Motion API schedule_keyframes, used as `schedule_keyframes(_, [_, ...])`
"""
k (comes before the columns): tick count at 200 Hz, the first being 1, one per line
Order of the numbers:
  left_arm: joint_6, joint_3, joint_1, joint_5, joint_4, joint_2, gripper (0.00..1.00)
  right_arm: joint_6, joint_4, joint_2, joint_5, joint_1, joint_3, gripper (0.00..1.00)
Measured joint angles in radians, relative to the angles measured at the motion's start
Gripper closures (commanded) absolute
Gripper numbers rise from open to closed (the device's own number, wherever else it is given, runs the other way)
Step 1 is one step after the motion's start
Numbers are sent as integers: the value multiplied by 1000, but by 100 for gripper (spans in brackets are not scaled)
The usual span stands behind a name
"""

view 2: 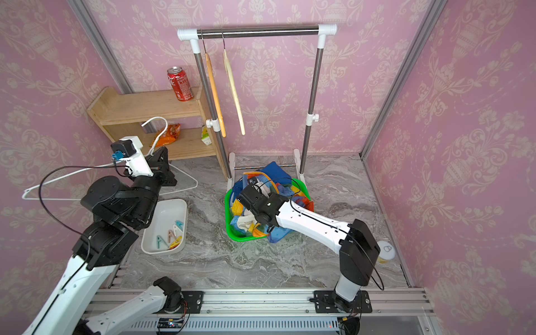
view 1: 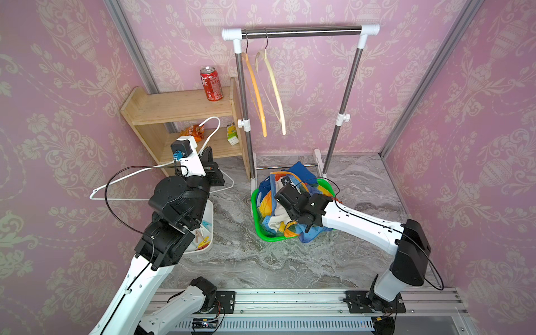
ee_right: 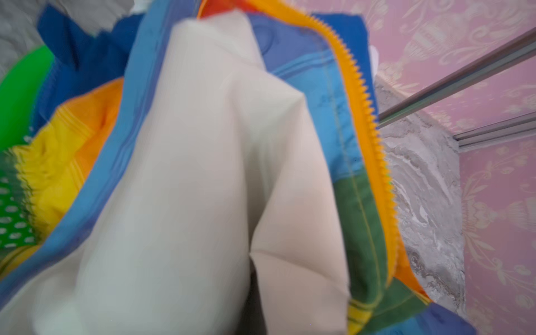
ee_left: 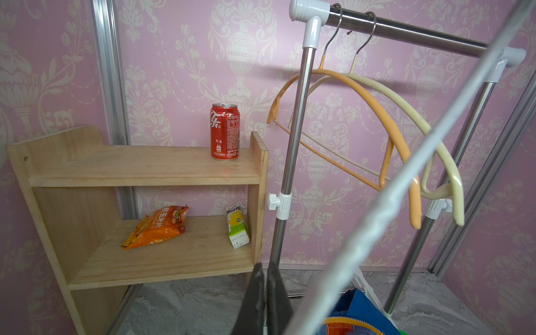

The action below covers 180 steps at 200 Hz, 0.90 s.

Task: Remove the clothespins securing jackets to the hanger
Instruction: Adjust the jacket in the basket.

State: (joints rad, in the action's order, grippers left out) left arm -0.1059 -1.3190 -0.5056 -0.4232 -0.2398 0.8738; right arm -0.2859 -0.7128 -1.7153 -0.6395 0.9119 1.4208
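Note:
The rainbow jacket should go down next into the jacket pile in the green basket [view 1: 258, 229] below my right gripper, and I should release it inside the basket's rim.
Several clothespins [view 2: 171, 236] lie in a white tray [view 2: 165, 211] by my left arm; in a top view the clothespins [view 1: 203, 239] are partly hidden by it. The jackets [view 1: 293, 175] are piled in a green basket [view 1: 258, 229]. My left gripper [ee_left: 265, 265] is shut on the wire of a bare white hanger [view 1: 121, 185] held off the floor. My right gripper [view 2: 242, 198] is down in the basket, shut on the rainbow jacket [ee_right: 356, 203]. Its cream lining [ee_right: 203, 174] hides the jaws in the right wrist view.
A clothes rack [view 1: 301, 32] at the back carries an orange hanger [view 1: 256, 95] and a cream hanger [view 1: 275, 92], both bare. A wooden shelf [view 1: 179, 107] with a red can [view 1: 211, 84] stands at the back left. A small yellow can with a white lid [view 2: 385, 251] sits by the right wall.

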Motion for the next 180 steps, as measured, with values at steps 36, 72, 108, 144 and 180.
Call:
schedule_keyframes(36, [-24, 1, 0, 0, 8, -17, 100, 4, 6, -124, 121, -29, 13, 100])
schedule_keyframes(72, [-43, -1, 0, 0, 2, -39, 100, 16, 19, -254, 242, -75, 116, 100])
schedule_keyframes(108, [-45, -21, 0, 10, -33, -42, 100, 7, 13, -335, 338, -100, 195, 98])
schedule_keyframes(144, [-45, -58, 0, 57, -39, -27, 100, -49, 39, -330, 364, -109, 180, 42])
schedule_keyframes(180, [-45, -74, 0, 88, -35, 2, 100, -84, 28, -263, 360, -104, 153, 16])
